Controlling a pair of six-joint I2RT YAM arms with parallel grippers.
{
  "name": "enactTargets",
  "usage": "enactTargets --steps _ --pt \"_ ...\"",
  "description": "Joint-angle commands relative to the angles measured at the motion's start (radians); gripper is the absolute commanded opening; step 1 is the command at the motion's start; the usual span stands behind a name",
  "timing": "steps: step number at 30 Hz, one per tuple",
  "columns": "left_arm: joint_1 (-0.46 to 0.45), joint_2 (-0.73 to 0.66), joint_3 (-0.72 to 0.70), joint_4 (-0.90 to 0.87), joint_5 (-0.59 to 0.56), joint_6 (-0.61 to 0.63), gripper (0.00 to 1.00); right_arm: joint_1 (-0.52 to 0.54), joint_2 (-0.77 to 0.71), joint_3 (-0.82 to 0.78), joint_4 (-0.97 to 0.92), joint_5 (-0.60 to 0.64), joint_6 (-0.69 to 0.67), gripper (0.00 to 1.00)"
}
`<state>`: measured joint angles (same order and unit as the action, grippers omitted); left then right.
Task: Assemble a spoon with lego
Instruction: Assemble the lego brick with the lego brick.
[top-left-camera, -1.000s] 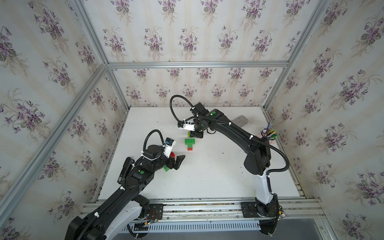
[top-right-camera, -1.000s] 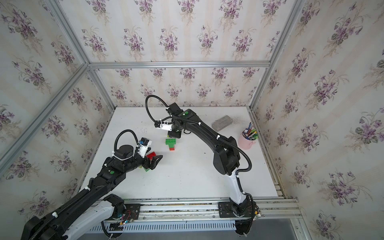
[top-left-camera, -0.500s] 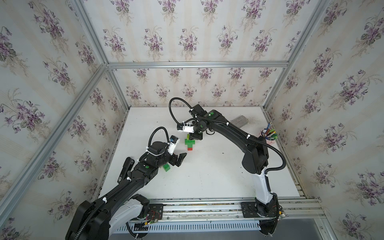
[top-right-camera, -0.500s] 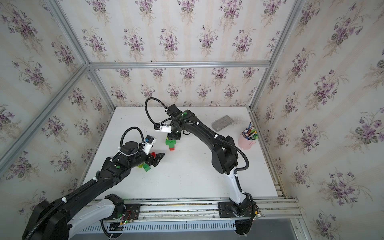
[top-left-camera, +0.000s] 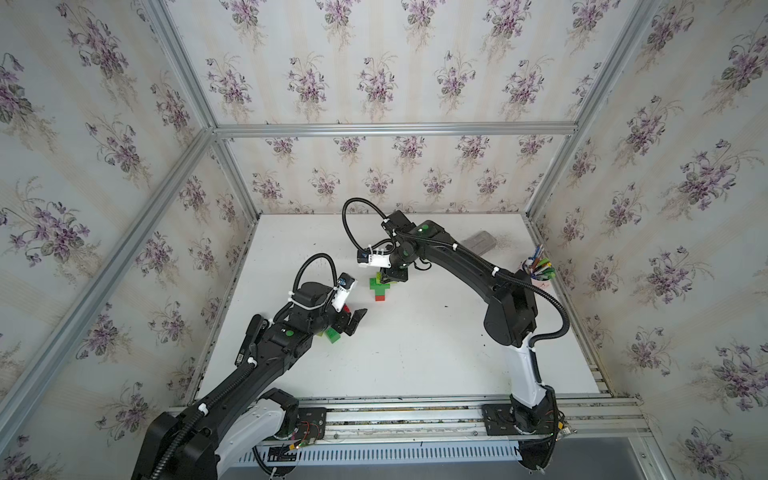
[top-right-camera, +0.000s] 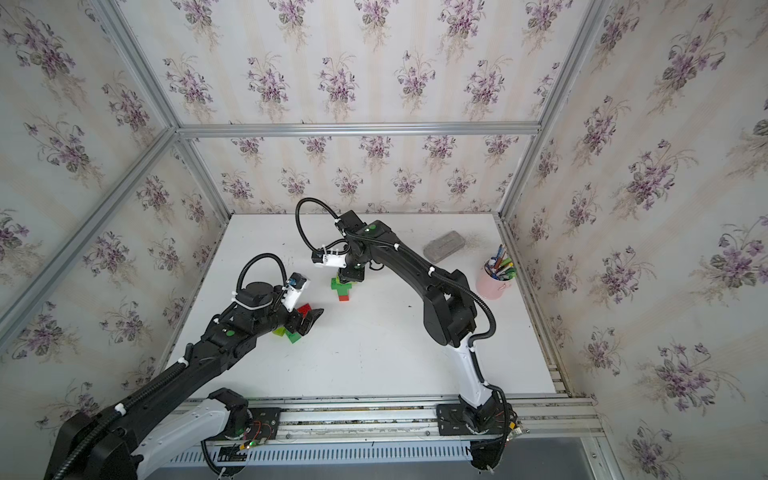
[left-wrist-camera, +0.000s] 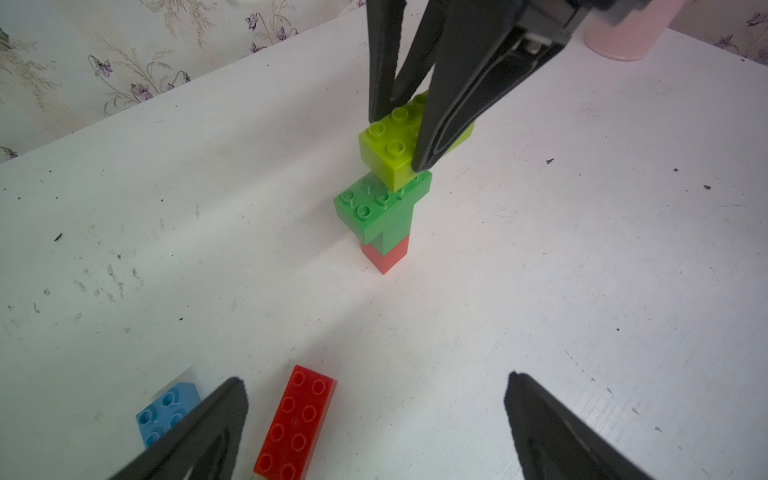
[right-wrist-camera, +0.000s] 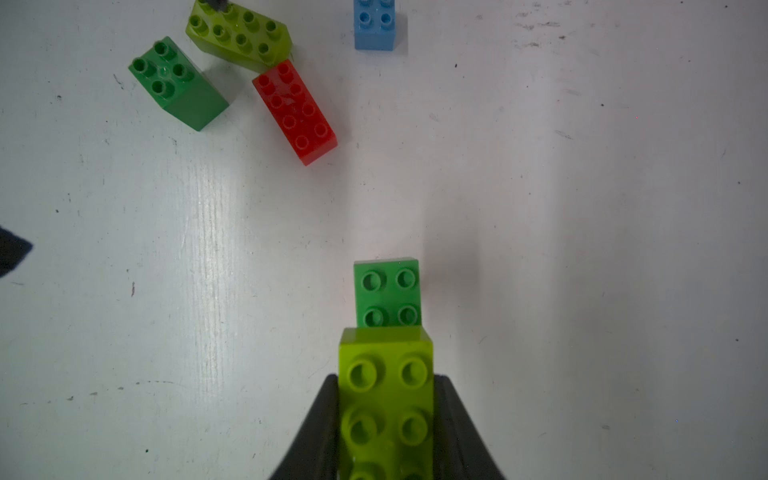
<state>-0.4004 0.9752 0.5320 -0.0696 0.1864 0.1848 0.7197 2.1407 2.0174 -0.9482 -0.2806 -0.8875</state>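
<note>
I should lower my right gripper next, press the lime brick (right-wrist-camera: 386, 399) onto the studs of the top green brick (right-wrist-camera: 390, 313) and let it go. The studs are below my gripper.
The partly built spoon (top-left-camera: 380, 287) (top-right-camera: 342, 286) stands mid-table as a stack (left-wrist-camera: 384, 216) with a red brick at the bottom and dark green bricks above. My right gripper (top-left-camera: 395, 275) (top-right-camera: 352, 274) (left-wrist-camera: 397, 141) (right-wrist-camera: 386, 377) is shut on a lime brick (left-wrist-camera: 388, 145) (right-wrist-camera: 386, 399) held just above the top green brick (right-wrist-camera: 387, 293). My left gripper (top-left-camera: 351, 322) (top-right-camera: 310, 320) (left-wrist-camera: 374, 377) hangs open above the table. A loose red oblong brick (left-wrist-camera: 297, 424) (right-wrist-camera: 295, 110) lies between its fingers, and nothing is held. Nearby lego includes a blue brick (left-wrist-camera: 164, 415) (right-wrist-camera: 374, 25), a dark green one (right-wrist-camera: 178, 85) and a lime one (right-wrist-camera: 239, 35).
A pink cup of pens (top-left-camera: 538, 276) (top-right-camera: 494, 284) stands at the right edge of the table. A grey block (top-left-camera: 480, 242) (top-right-camera: 444, 246) lies at the back right. Papered walls with metal framing close in three sides.
The left arm's wrist has shifted slightly toward the stack, with its open gripper still over the loose bricks. The right gripper has kept its hold on the lime brick at the stack.
</note>
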Motion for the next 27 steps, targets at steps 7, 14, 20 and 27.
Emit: enactTargets --steps 7,14,20,27 --pt "0.01 0.001 0.006 -0.004 0.014 0.007 0.99 -0.005 0.019 0.002 0.001 -0.04 -0.018 0.23" --pt "0.013 0.0 0.006 -0.004 0.012 0.002 0.99 -0.005 0.025 0.002 0.014 -0.045 -0.03 0.23" --pt "0.014 0.001 0.006 -0.004 0.011 -0.004 0.99 -0.005 0.033 0.002 0.021 -0.044 -0.03 0.23" --pt "0.014 0.003 0.005 -0.003 0.012 -0.01 0.99 -0.005 0.039 -0.002 0.02 -0.046 -0.027 0.23"
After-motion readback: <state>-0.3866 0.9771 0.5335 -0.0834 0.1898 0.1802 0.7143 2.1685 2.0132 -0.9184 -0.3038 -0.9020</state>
